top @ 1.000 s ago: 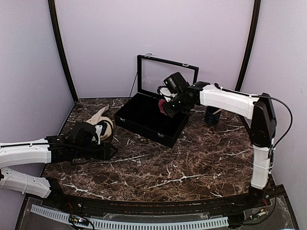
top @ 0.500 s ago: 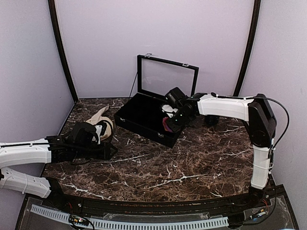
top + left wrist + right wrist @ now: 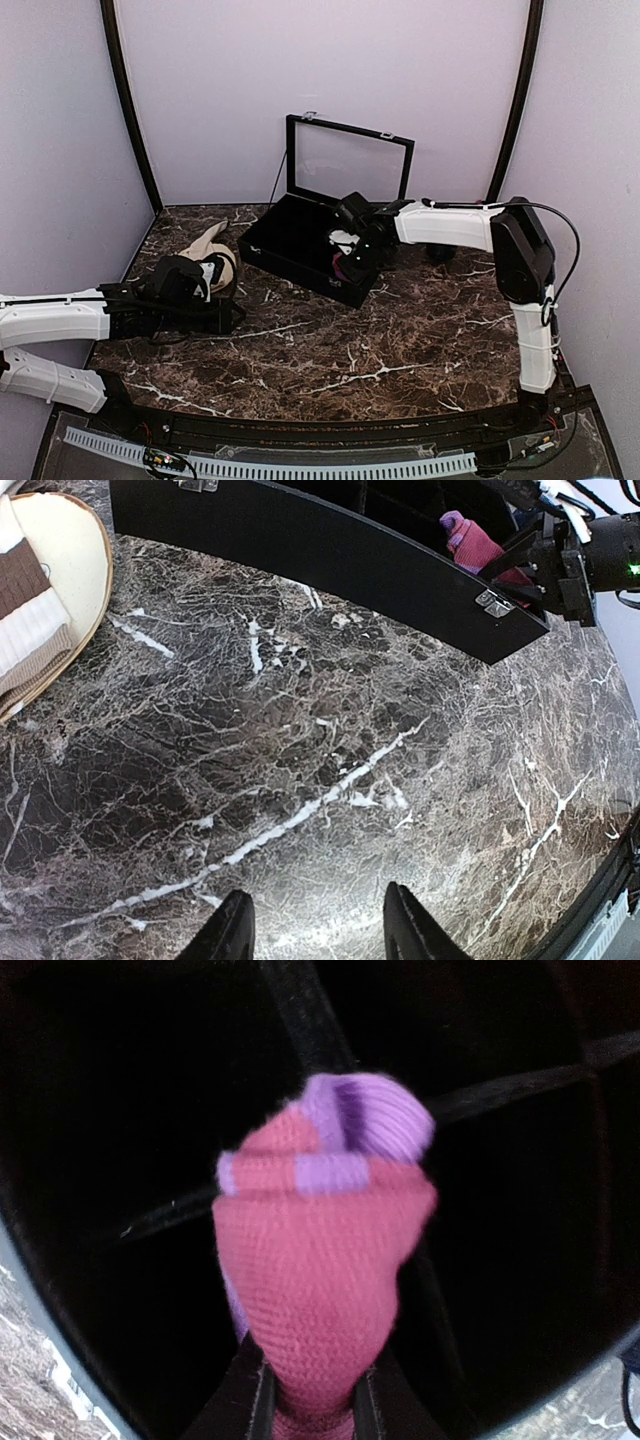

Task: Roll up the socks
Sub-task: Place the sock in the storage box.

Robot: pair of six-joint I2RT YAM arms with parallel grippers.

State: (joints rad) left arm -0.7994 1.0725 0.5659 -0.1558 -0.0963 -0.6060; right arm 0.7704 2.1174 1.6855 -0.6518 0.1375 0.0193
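My right gripper brings the purple-striped sock down between the box's dividers and front side next and releases it. The box's empty near-corner section [image 3: 352, 279] [image 3: 172, 1295] lies below my gripper.
A rolled magenta-pink sock [image 3: 320, 1260] with purple stripes sits pinched between my right gripper's [image 3: 312, 1385] fingers, shut on its lower end. It hangs low inside the near right corner of the black divided box [image 3: 290, 235], seen from above as a pink bundle [image 3: 347, 264] under the right gripper [image 3: 350, 256]. The left wrist view shows this sock [image 3: 468, 540] just behind the box's front wall [image 3: 300, 550]. The cream-beige sock [image 3: 207, 246] with brown bands [image 3: 28, 605] lies on a round plate [image 3: 88, 560]. My left gripper [image 3: 318, 925] hovers open over bare marble, right of the plate [image 3: 232, 262].
The box's glass lid [image 3: 350, 165] stands upright behind it. A dark cup-like object [image 3: 440, 245] stands behind the right forearm. Black dividers [image 3: 300, 1010] split the box into compartments. Purple walls close in the marble table [image 3: 400, 340] on three sides.
My right gripper has come down and toward the near side with the pink sock, from above the box into its near right corner. The left arm has stayed put.
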